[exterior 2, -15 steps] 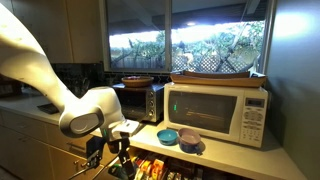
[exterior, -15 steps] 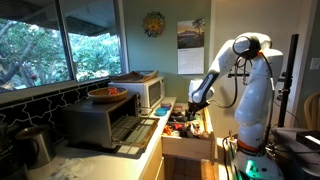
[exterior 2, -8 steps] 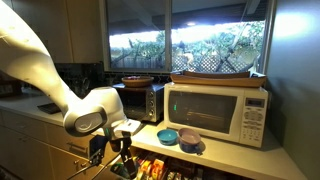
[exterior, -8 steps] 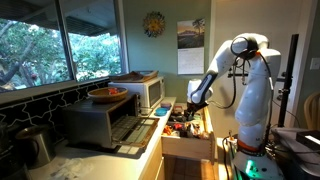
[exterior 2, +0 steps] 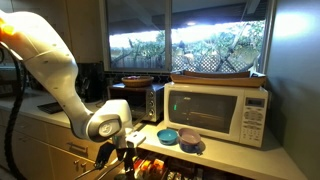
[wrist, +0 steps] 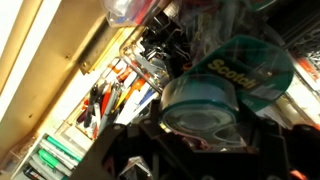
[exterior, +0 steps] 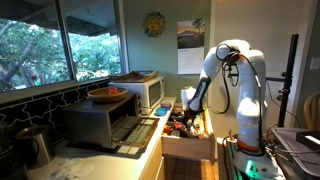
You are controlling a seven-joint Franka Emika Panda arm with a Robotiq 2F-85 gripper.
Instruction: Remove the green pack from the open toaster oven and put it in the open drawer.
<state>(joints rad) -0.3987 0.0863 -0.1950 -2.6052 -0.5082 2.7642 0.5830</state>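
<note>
The gripper moves down into the open drawer next, onto the crowded contents beside the pens, to release the green pack, which still hangs above them.
In the wrist view a green Scotch tape pack sits right between my dark gripper fingers, which are closed on its sides. This is the green pack. My gripper hangs low over the open cream-fronted drawer, which is full of small colourful things. It also shows just above the drawer's contents in an exterior view. The dark toaster oven stands on the counter with its door dropped open. It appears again behind the arm.
A white microwave stands beside the oven with a tray on top. Two small bowls sit on the counter in front of it. Pens, binder clips and packets crowd the drawer. A bowl rests on the oven.
The arm has folded and lowered, bringing my gripper down closer to the drawer's contents. The oven and the drawer have not moved.
</note>
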